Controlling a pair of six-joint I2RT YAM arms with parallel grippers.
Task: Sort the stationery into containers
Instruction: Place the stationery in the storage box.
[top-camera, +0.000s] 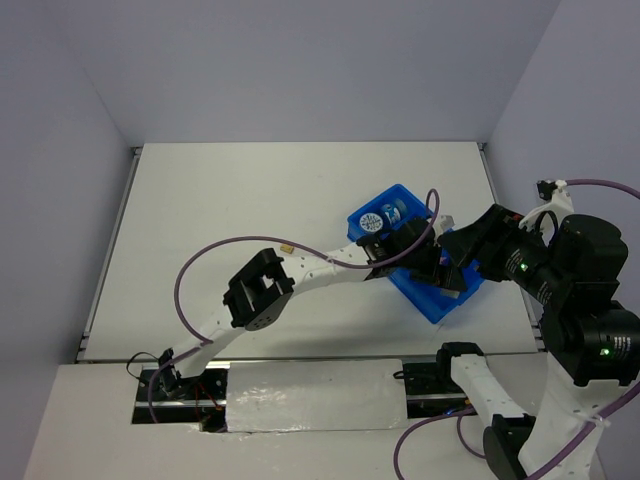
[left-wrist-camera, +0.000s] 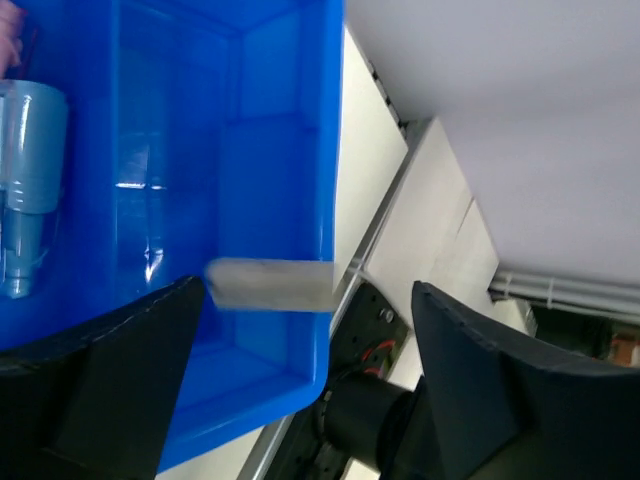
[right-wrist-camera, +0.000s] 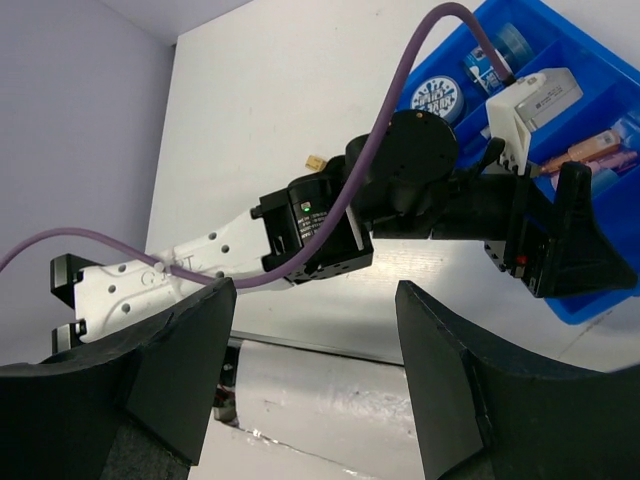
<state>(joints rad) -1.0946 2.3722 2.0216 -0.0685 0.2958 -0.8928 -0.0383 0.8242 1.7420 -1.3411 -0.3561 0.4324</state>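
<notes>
Next, my left gripper will swing across and down onto the tan block, which lies to the gripper's left in the top view, still outside the tray.
The blue divided tray sits at the right of the table. It holds a round blue roll with a white patterned top, light-blue pieces, and pink and orange pieces. My left gripper is open over the tray's near end. In the left wrist view a blurred grey oblong block lies between the spread fingers, at the tray wall, and is not gripped. A light-blue tube lies further in. My right gripper is open and empty beside the tray.
A tiny tan block lies on the white table left of the tray; it also shows in the right wrist view. The left arm and its purple cable cross the table's middle. Walls enclose the table.
</notes>
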